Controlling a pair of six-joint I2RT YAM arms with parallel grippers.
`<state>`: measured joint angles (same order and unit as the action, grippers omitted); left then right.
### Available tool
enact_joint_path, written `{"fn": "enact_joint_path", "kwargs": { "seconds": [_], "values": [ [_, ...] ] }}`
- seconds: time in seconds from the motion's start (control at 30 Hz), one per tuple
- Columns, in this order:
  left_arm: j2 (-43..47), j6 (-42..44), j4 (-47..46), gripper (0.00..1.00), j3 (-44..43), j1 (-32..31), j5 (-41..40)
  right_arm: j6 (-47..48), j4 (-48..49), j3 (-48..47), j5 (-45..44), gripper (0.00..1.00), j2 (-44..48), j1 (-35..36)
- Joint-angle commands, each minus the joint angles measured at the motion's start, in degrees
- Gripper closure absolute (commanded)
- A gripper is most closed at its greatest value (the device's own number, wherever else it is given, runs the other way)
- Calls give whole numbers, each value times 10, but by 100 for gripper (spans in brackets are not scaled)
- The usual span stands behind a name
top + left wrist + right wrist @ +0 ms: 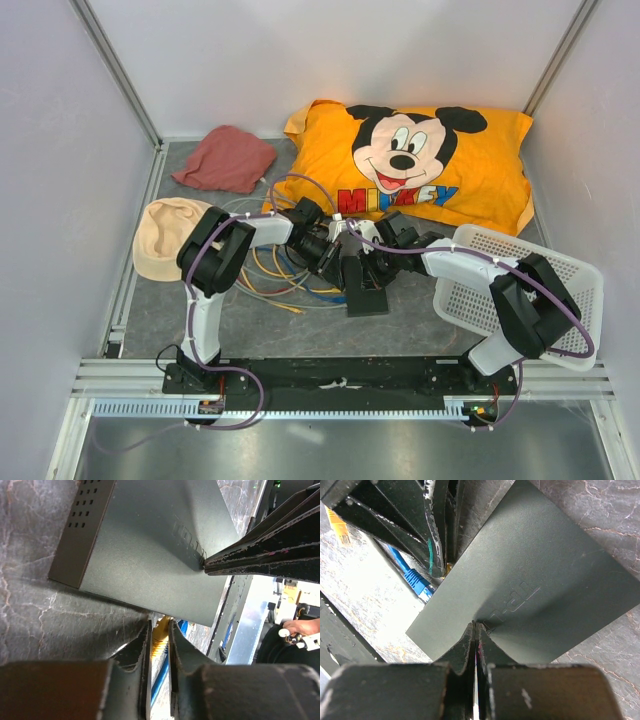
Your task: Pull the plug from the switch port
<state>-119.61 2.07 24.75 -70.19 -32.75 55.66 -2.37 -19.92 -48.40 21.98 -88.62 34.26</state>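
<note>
The plug in my left gripper goes left in the top view next, out of the pressed-down switch, and is released, since the loose cables lie that way.
The switch (150, 555) is a flat matte black box lying on the dark mat, and in the top view the switch (368, 298) sits between the two arms. A yellow plug (161, 632) sits in a port on its edge. My left gripper (160, 627) is shut on the plug's ribbed boot, one finger on each side. My right gripper (476, 626) is shut with nothing in it, its tips pressing down on the switch top (535, 580). A blue plug (412, 577) lies beside the same edge of the switch.
An orange Mickey pillow (420, 160) lies behind the arms. A white mesh basket (560, 280) is at the right. A red cloth (225, 160) and a beige hat (165, 235) are at the left. Loose cables (270, 285) coil under the left arm.
</note>
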Motion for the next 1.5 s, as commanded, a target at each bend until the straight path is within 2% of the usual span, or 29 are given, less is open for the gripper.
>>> {"fn": "enact_joint_path", "kwargs": {
  "seconds": [0.0, 0.1, 0.2, 0.33, 0.53, 0.67, 0.9, 1.03, 1.27, 1.47],
  "values": [
    [-39, 23, 25, 93, 8, -11, -45, 2, 16, 18, -40, 99, -20, 2],
    [-45, 29, 38, 98, -3, -10, -47, 2, 16, 18, -40, 100, -19, 2],
    [-51, 35, 57, 98, -17, -9, -48, 2, 16, 18, -40, 99, -19, 2],
    [-46, 27, 67, 98, -26, -10, -99, 3, 16, 17, -39, 100, -18, 2],
    [-52, 46, 136, 98, -68, -9, -145, 4, 16, 18, -38, 100, -16, 3],
    [-58, 68, 150, 98, -64, -9, -178, 5, 16, 17, -34, 100, -17, 2],
    [-68, 158, 210, 98, -76, -3, -226, 7, 16, 18, -32, 100, -16, 2],
    [-54, 181, 233, 98, -73, 8, -249, 7, 16, 17, -31, 100, -18, 2],
    [-19, 199, 267, 98, -77, 33, -238, 7, 16, 18, -30, 100, -16, 2],
    [20, 225, 279, 98, -107, 87, -273, 6, 20, 20, -32, 100, -14, 2]
  ]
}}
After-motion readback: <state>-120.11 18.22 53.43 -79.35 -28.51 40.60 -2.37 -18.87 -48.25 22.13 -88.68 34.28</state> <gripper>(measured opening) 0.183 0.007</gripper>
